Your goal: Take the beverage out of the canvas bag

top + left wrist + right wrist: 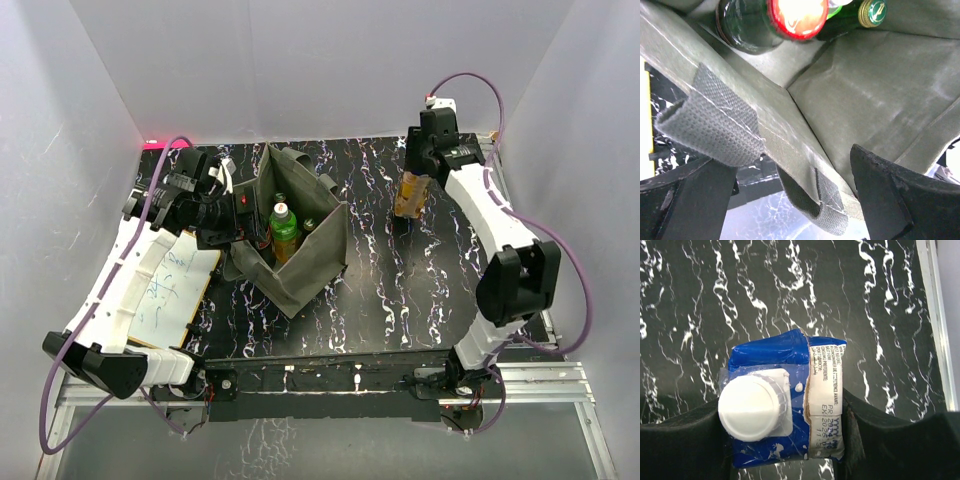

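Observation:
My right gripper needs to carry the beverage carton (411, 196) outward next and down onto the table near the far wall, because the table is bare there and clear of the bag.
The olive-grey canvas bag (310, 265) stands open at the table's centre left. Inside it are a green bottle with a white cap (283, 228) and other bottles. My left gripper (232, 215) is at the bag's left rim. In the left wrist view it (795, 200) is open, with the bag's rim (770, 130) and a strap handle (715, 125) between its fingers. A red-capped bottle (795, 17) and a green-capped one (872, 12) show beyond. My right gripper (425, 163) is shut on a beverage carton (411, 196) over the table's far right. The carton (785, 405) is blue with a white cap.
A white board with blue writing (165, 290) lies under the left arm at the table's left edge. White walls close in the black marbled table (400, 280) on three sides. A metal rail (935, 315) runs along the table's right edge.

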### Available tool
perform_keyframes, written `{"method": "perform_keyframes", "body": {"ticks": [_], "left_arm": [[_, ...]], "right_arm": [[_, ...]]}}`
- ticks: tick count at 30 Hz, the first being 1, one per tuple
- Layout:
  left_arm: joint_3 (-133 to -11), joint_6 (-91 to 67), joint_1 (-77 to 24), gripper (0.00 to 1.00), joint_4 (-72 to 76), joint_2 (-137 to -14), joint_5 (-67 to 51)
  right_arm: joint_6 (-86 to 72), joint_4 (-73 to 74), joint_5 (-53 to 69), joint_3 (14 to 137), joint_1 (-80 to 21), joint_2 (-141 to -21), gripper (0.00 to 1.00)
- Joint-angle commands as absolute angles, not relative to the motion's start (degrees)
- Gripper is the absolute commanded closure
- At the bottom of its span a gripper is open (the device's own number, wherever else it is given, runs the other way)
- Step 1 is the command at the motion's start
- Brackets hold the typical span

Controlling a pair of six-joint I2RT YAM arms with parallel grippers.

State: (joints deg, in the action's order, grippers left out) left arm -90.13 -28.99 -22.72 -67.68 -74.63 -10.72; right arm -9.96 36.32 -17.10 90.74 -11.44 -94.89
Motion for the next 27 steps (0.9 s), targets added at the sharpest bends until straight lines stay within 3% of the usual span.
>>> {"method": "perform_keyframes", "body": {"ticks": [1,7,15,27], "left_arm": [[-93.87,-20.96,-22.85,0.09,-67.54,-75.44,-6.96],[-96.28,-17.86,-22.81,0.03,-66.91,-74.88,-2.02],[-95.61,-16.26,-22.81,0.03,-63.76,-74.94,1.05],[-93.95,-16.52,-22.70,0.03,-63.49,-73.92,0.81]], "right_arm": [[-8.64,16.96,-16.46,103.38,-9.10,-96.45,0.92],[-4.41,14.30,-13.98,110.55,-9.05,-105.15,0.92],[0.24,9.84,-11.42,113.85,-8.98,-110.72,0.92],[0.62,10.36,-9.95,109.25,-8.96,-110.59,0.85]]}}
